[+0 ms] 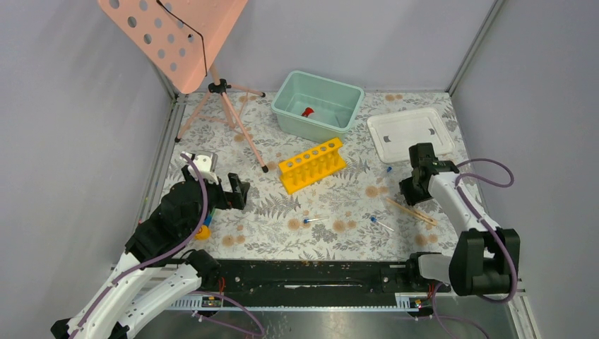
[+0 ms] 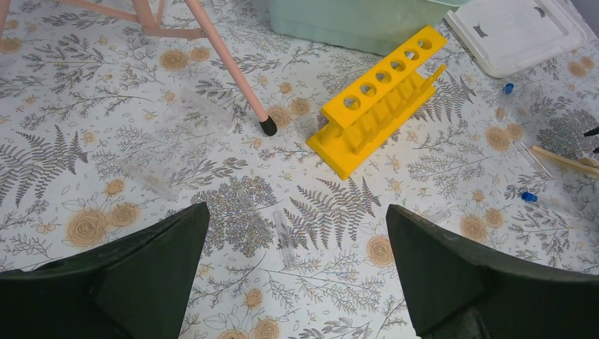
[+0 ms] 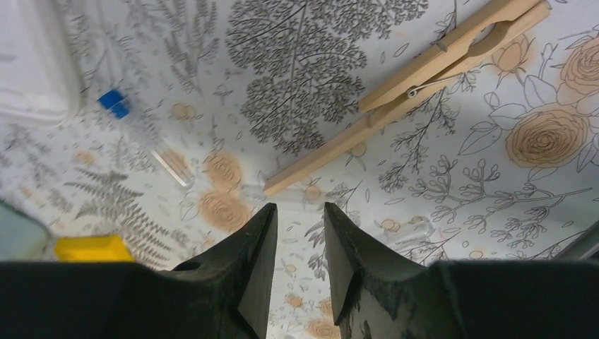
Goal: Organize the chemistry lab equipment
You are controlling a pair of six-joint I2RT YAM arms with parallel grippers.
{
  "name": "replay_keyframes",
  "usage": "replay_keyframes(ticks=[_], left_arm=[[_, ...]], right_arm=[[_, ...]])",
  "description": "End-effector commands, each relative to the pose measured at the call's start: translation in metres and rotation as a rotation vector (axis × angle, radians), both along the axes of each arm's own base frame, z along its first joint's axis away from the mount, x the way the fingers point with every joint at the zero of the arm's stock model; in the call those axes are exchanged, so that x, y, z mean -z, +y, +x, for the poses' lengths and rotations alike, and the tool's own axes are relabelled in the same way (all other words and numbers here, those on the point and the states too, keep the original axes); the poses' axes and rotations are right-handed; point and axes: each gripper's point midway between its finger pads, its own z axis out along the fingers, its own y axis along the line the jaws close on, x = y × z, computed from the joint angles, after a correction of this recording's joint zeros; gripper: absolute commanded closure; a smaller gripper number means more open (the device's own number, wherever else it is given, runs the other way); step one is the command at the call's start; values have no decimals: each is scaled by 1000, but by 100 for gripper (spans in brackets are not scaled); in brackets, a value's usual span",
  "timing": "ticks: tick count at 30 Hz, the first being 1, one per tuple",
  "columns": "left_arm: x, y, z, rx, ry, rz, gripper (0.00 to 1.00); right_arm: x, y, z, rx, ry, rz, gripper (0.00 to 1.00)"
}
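The robot's right gripper will next move down onto the wooden clothespin's slim end (image 1: pixel 396 204) (image 3: pixel 319 158) beyond the spring, since that single piece is narrow enough for its slightly parted fingers.
The yellow test-tube rack (image 1: pixel 311 164) lies on the floral mat in the middle, and shows ahead in the left wrist view (image 2: pixel 381 106). The red-capped bottle (image 1: pixel 307 111) lies inside the green bin (image 1: pixel 285 106). Blue-capped tubes lie loose on the mat (image 1: pixel 311 220) (image 1: pixel 378 223) (image 1: pixel 389 170). My left gripper (image 1: pixel 240 192) is open and empty, high over two clear tubes (image 2: pixel 286 236) between its fingers (image 2: pixel 297 206). My right gripper (image 1: pixel 408 189) hovers with jaws narrowly apart and empty (image 3: pixel 300 207), near a blue-capped tube (image 3: pixel 166 155).
A wooden clothespin (image 1: pixel 411 211) lies by the right gripper (image 3: pixel 438 78). A white lid (image 1: pixel 410 132) lies at the back right. The pink perforated stand (image 1: pixel 176 35) on its tripod stands at the back left, one foot (image 2: pixel 268 127) near the rack. A block stack (image 1: pixel 203 231) sits by the left arm.
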Motion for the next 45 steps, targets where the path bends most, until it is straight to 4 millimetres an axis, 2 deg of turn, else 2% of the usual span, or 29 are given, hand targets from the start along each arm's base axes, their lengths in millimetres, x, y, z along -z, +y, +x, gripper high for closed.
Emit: replay_keyframes(ticks=[1, 8, 25, 30, 41, 45], left_arm=[[-6, 0, 5, -13, -26, -1, 1], [-5, 0, 5, -14, -23, 2, 1], [-4, 0, 5, -10, -22, 1, 1], [-5, 0, 5, -11, -22, 2, 1], [-4, -1, 6, -10, -19, 4, 1], [-5, -1, 5, -11, -21, 3, 1]], right_arm=[[18, -9, -5, 51, 80, -4, 61], [41, -6, -5, 73, 129, 52, 60], [68, -8, -6, 129, 188, 90, 59], [74, -6, -9, 135, 212, 102, 63], [66, -9, -7, 146, 177, 92, 73], [61, -9, -5, 149, 163, 93, 80]])
